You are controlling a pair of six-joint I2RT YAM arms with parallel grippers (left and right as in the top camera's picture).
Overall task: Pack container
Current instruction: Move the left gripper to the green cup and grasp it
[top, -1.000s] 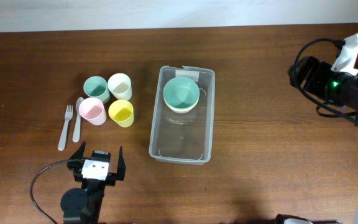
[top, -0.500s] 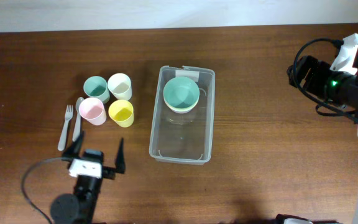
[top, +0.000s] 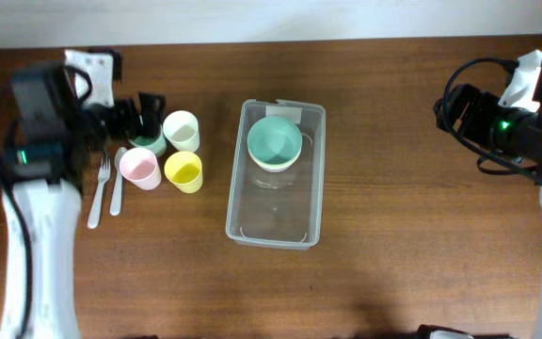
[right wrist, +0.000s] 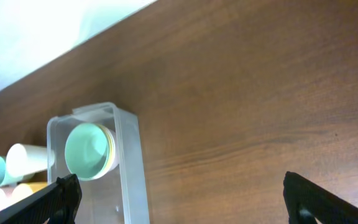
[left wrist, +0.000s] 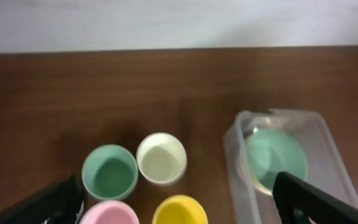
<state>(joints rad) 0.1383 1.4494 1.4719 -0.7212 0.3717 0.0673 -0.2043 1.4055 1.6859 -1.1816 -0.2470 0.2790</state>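
Observation:
My left gripper should go down next, toward the left in the wrist view, onto the teal cup's free rim side [left wrist: 85, 170], because the cream cup crowds the opposite side.
The clear container [top: 236, 202] lies mid-table with its white label at the far end. A green bowl [top: 274, 142], stacked on others, sits in its far half. Teal [top: 144, 137], cream [top: 182, 130], pink [top: 140, 168] and yellow [top: 183, 170] cups stand left of it. My left gripper [top: 137, 115] is open and empty above the teal cup. Its wrist view shows the cups [left wrist: 161, 158] below and the container [left wrist: 328, 146] to the right. My right gripper [top: 452, 111] is open and empty, far right of the container [right wrist: 129, 168].
A fork [top: 97, 193] and a spoon [top: 118, 184] lie left of the pink cup. The left arm's cable and body run along the table's left side. The right arm's cables hang at the far right edge.
My left arm has swung from the table's front edge up to the back left, over the cups. The right arm, container and cups have not moved.

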